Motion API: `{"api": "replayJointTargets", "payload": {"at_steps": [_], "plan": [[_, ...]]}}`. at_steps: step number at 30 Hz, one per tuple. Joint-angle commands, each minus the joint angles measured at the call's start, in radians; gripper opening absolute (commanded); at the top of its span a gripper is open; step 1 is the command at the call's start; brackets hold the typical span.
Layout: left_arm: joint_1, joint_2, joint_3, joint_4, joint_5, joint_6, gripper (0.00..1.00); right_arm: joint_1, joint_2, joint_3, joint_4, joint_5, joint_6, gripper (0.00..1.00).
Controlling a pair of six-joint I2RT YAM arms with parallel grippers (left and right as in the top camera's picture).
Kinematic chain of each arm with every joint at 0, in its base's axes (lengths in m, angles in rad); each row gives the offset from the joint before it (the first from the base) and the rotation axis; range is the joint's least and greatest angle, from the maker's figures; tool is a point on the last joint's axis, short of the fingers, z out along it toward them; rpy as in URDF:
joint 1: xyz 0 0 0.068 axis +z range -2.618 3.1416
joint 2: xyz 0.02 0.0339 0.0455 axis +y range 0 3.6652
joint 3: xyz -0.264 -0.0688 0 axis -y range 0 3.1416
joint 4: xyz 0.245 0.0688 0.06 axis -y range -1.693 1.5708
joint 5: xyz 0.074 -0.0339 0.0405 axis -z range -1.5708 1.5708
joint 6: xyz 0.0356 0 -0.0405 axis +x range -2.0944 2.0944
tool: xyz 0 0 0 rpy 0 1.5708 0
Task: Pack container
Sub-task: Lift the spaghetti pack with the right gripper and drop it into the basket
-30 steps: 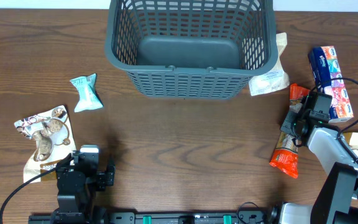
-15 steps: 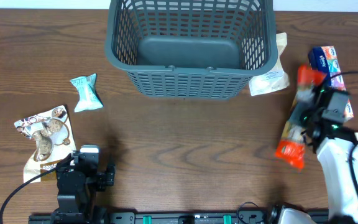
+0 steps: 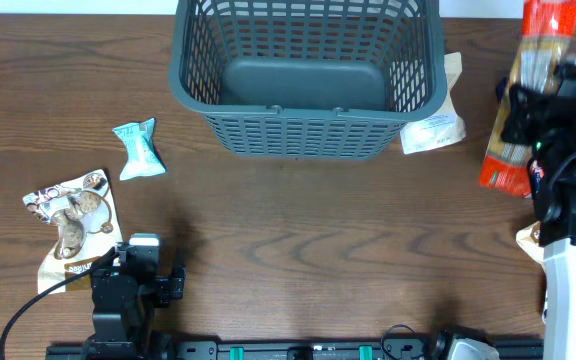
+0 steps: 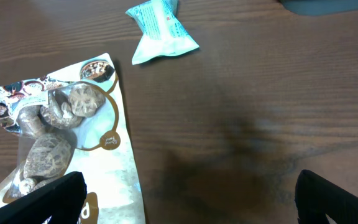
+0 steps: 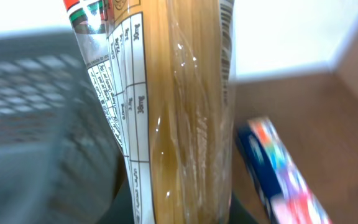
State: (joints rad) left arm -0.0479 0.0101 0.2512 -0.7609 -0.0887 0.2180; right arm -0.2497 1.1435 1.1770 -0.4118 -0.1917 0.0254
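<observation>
The spaghetti pack [image 5: 179, 112] points across the basket's length, so my right gripper should turn it lengthwise over the basket, then lower it inside the basket's near side.
The dark grey lattice basket [image 3: 306, 130] stands at the back middle of the table, with nothing visible on its bottom. My right gripper [image 3: 534, 108] is shut on a long clear-and-red pack of spaghetti [image 3: 528, 90] and holds it lifted at the far right, right of the basket. In the right wrist view the spaghetti pack [image 5: 179, 112] fills the middle, with the basket [image 5: 36, 130] blurred to its left. My left gripper [image 3: 128, 285] is open and empty, low at the front left; its fingertips [image 4: 42, 199] show at the bottom corners of the left wrist view.
A teal snack pack [image 3: 138, 148] and a dried mushroom bag [image 3: 68, 215] lie at the left, also in the left wrist view [image 4: 160, 28] [image 4: 61, 137]. A white pouch [image 3: 433, 128] lies by the basket's right side. A blue box [image 5: 278, 168] lies at the right.
My right gripper has lifted the spaghetti pack off the table and carried it up and back, towards the far right. The left arm has not moved.
</observation>
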Motion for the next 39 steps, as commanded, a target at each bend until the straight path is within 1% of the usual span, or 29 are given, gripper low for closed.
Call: {"api": "replayJointTargets", "payload": {"at_steps": [1,6,13,17,21,26,28,32,37,39], "plan": [[-0.004,-0.006,0.006,-0.004,0.003,0.005,0.99,0.053,0.008,0.152,0.033,-0.175,-0.148,0.01],[-0.004,-0.006,0.006,-0.004,0.003,0.006,0.99,0.148,0.121,0.316,0.029,-0.291,-0.286,0.01],[-0.004,-0.006,0.006,-0.004,0.003,0.006,0.99,0.299,0.359,0.588,-0.014,-0.46,-0.491,0.01],[-0.004,-0.006,0.006,-0.004,0.003,0.006,0.99,0.386,0.507,0.753,-0.07,-0.466,-0.613,0.01],[-0.004,-0.006,0.006,-0.004,0.003,0.006,0.99,0.45,0.643,0.884,-0.113,-0.464,-0.698,0.01],[-0.004,-0.006,0.006,-0.004,0.003,0.005,0.99,0.488,0.752,0.941,-0.158,-0.465,-0.795,0.01],[-0.004,-0.006,0.006,-0.004,0.003,0.005,0.99,0.5,0.789,0.941,-0.197,-0.468,-0.847,0.01],[-0.004,-0.006,0.006,-0.004,0.003,0.006,0.99,0.515,0.847,0.941,-0.297,-0.456,-0.941,0.04],[-0.004,-0.006,0.006,-0.004,0.003,0.005,0.99,0.526,0.902,0.941,-0.433,-0.327,-1.008,0.04],[-0.004,-0.006,0.006,-0.004,0.003,0.005,0.99,0.528,0.917,0.941,-0.483,-0.304,-1.04,0.03]]}}
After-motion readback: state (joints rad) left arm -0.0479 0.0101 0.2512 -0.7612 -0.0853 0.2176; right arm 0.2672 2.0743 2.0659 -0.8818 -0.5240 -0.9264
